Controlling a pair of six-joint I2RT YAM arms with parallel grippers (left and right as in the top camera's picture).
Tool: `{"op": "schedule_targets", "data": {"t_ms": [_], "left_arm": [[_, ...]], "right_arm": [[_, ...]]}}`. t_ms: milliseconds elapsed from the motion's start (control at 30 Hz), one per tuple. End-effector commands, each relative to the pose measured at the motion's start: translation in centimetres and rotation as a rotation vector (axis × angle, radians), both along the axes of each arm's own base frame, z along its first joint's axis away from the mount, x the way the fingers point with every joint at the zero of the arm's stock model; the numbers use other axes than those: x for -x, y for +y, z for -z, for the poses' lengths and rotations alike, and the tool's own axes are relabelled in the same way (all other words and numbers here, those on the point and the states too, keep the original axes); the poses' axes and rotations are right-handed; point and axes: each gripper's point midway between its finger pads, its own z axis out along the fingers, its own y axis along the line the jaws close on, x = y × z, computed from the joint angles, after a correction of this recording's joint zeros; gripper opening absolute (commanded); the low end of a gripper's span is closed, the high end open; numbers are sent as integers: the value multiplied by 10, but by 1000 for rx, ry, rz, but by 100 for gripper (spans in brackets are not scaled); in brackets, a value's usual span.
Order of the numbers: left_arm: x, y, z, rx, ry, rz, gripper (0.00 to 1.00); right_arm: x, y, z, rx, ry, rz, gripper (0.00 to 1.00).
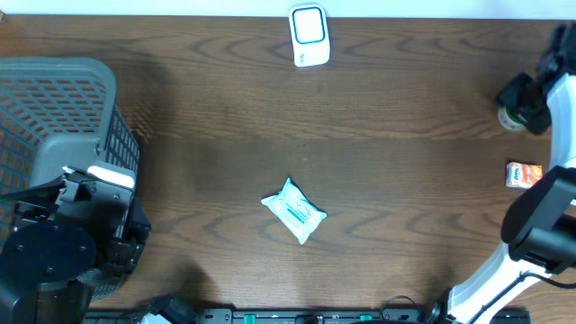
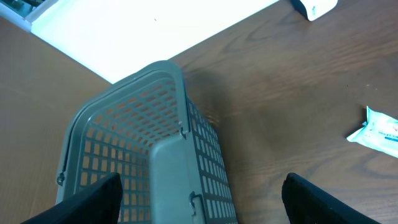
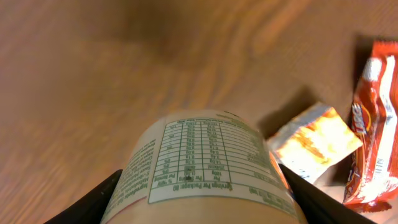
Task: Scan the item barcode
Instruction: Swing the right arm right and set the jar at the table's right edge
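Note:
My right gripper holds the bottle and needs to pull it back, lower it and let it go, because the bare wood (image 1: 497, 154) beside the orange snack packet is below and back from my right gripper.
A cream-coloured bottle (image 3: 205, 162) with a green-printed nutrition label fills the lower part of the right wrist view. My right gripper (image 3: 199, 190) is shut on it, one dark finger pressed against each side. From overhead that gripper (image 1: 525, 97) is at the table's far right edge, with the bottle's end (image 1: 513, 118) showing below it. The white scanner (image 1: 309, 36) with a blue-edged window stands at the back centre, its corner (image 2: 314, 7) also visible from the left wrist. My left gripper (image 2: 200, 183) hangs open over the basket, holding nothing.
A grey slotted basket (image 1: 54, 108) (image 2: 137, 124) stands at the left. A white-and-teal wipes packet (image 1: 293, 211) (image 2: 379, 130) lies mid-table. Orange and red snack packets (image 1: 524, 174) (image 3: 314, 140) lie on the wood beside the bottle, at the right edge.

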Motion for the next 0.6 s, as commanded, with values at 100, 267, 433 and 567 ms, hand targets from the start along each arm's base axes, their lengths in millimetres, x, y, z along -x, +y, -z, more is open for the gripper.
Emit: {"op": "schedule_targets", "data": {"t_ms": [100, 267, 433, 567], "left_arm": [[1, 2, -1, -3, -8, -5, 82], [1, 2, -1, -4, -7, -6, 82], [1, 2, -1, -4, -7, -5, 82], [1, 2, -1, -4, -7, -6, 82]], "right_arm": [[14, -20, 31, -20, -18, 94, 49], [14, -26, 48, -12, -39, 109, 49], [14, -26, 62, -17, -30, 113, 49], [17, -24, 80, -35, 2, 118, 49]]}}
